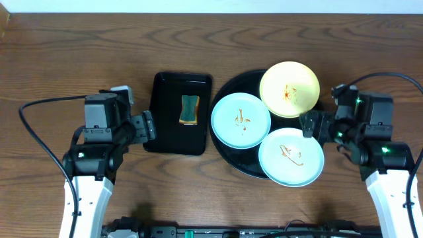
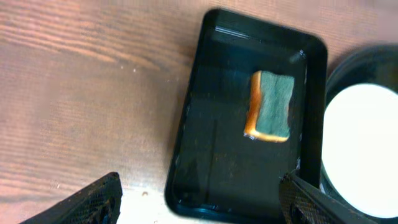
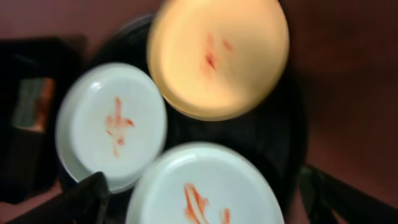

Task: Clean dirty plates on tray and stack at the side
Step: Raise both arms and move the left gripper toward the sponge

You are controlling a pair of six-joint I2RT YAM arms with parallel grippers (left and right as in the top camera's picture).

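My right gripper is to reach down and to its left in the overhead view next, toward the sponge-side blue plate's clean facing rim (image 1: pixel 269 124) (image 3: pixel 163 132).
The round black tray (image 1: pixel 232 88) holds three plates with sauce smears: a yellow plate (image 1: pixel 289 89) at the back, a mint-blue plate (image 1: pixel 240 120) at the left and a mint-blue plate (image 1: pixel 291 157) at the front right. They also show in the right wrist view: yellow (image 3: pixel 217 59), left blue (image 3: pixel 112 124), front blue (image 3: pixel 205 186). My right gripper (image 1: pixel 308 124) is open and empty, at the tray's right rim above the front blue plate (image 3: pixel 202 202). My left gripper (image 1: pixel 149 125) is open and empty at the left edge of the rectangular tray (image 2: pixel 199 205).
A small rectangular black tray (image 1: pixel 166 119) stands left of the round tray and holds a green and orange sponge (image 1: pixel 190 109), also seen in the left wrist view (image 2: pixel 272 107). Bare wooden table (image 1: pixel 79 53) lies around both trays.
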